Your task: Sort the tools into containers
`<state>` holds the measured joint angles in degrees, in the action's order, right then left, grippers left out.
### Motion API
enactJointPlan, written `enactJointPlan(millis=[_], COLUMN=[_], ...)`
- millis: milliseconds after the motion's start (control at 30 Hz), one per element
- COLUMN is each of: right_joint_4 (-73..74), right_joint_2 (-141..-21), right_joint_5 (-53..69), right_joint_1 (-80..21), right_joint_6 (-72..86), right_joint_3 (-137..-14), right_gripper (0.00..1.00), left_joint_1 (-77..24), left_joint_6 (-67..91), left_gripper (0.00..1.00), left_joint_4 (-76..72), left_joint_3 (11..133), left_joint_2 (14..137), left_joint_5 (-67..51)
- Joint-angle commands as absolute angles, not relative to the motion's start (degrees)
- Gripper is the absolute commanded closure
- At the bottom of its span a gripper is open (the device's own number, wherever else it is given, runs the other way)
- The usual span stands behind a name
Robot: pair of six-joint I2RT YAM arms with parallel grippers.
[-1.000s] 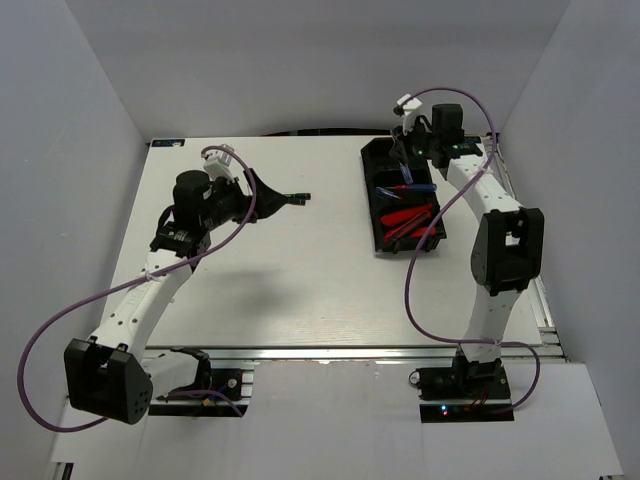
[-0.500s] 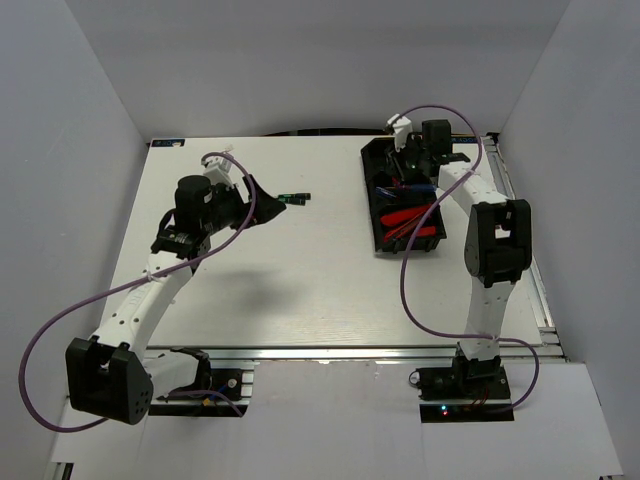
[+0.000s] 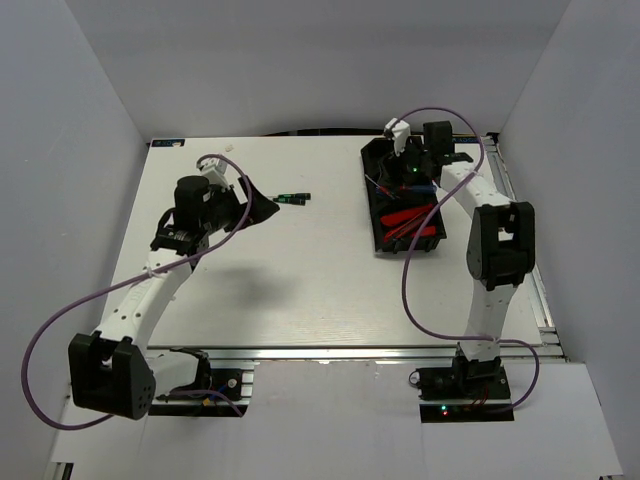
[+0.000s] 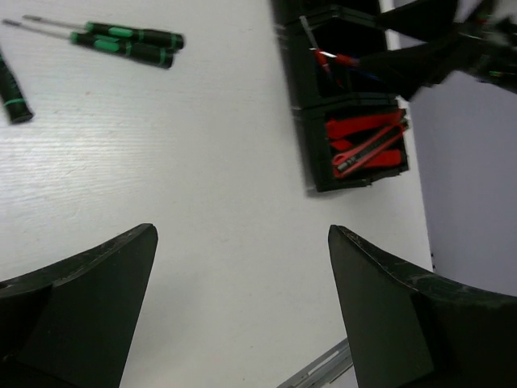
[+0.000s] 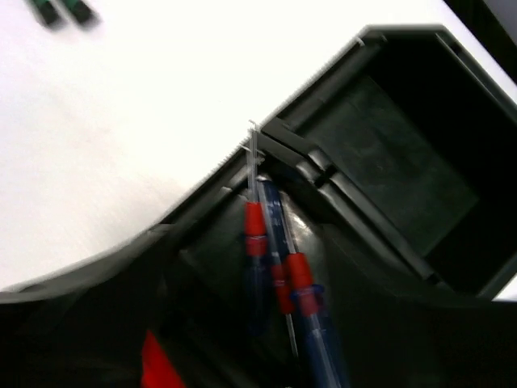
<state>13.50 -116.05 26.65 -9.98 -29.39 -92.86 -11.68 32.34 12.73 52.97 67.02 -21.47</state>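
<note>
My left gripper tilts downward next and lowers over the butt end of its handle (image 4: pixel 16 107) to close, since the third screwdriver lies apart from the pair.
The black three-compartment tray (image 3: pixel 432 243) stands at the back right. Its middle compartment holds blue-and-red screwdrivers (image 5: pixel 279 259) and its near one holds red-and-black knives (image 4: pixel 367 145). The far compartment (image 5: pixel 404 174) looks bare. My right gripper (image 3: pixel 398 178) hangs open just above the middle compartment, the screwdrivers lying loose below it. Two black-and-green precision screwdrivers (image 4: pixel 121 40) lie on the table (image 3: pixel 300 280), a third (image 4: pixel 12 95) beside them. My left gripper (image 4: pixel 242 230) is wide open and holds nothing, just left of those screwdrivers (image 3: pixel 293 197).
Purple cables (image 3: pixel 420 260) loop along both arms. Grey walls close in the table on three sides. A metal rail (image 3: pixel 340 350) runs along the near edge by the arm bases.
My right gripper has gone from shut to open over the tray and shifted slightly left. The left gripper has drawn back a little from the black-and-green screwdrivers.
</note>
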Motion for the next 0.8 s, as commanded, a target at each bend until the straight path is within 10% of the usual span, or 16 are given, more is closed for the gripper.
enactJointPlan(millis=[0, 200, 600, 767], right_joint_4=[18.19, 30.3, 37.62, 37.62], right_joint_2=[-109.43, -110.12, -118.64, -124.63], right_joint_5=[35.58, 56.93, 42.45, 43.77], right_joint_1=[-9.84, -9.58, -23.11, -23.91], right_joint_6=[-31.12, -33.11, -46.76, -40.01], right_joint_3=[-98.34, -102.03, -109.49, -118.73], right_gripper=[0.11, 0.11, 0.17, 0.2], left_joint_1=[-10.2, -8.79, -8.35, -7.82], left_joint_6=[31.64, 30.59, 30.5, 28.04], left_gripper=[0.02, 0.02, 0.08, 0.29], left_joint_4=[16.96, 21.18, 24.08, 24.61], left_joint_3=[53.79, 58.53, 59.24, 63.45], left_joint_2=[69.86, 80.06, 81.04, 87.34], left_joint_5=[-17.4, -16.18, -10.12, -5.89])
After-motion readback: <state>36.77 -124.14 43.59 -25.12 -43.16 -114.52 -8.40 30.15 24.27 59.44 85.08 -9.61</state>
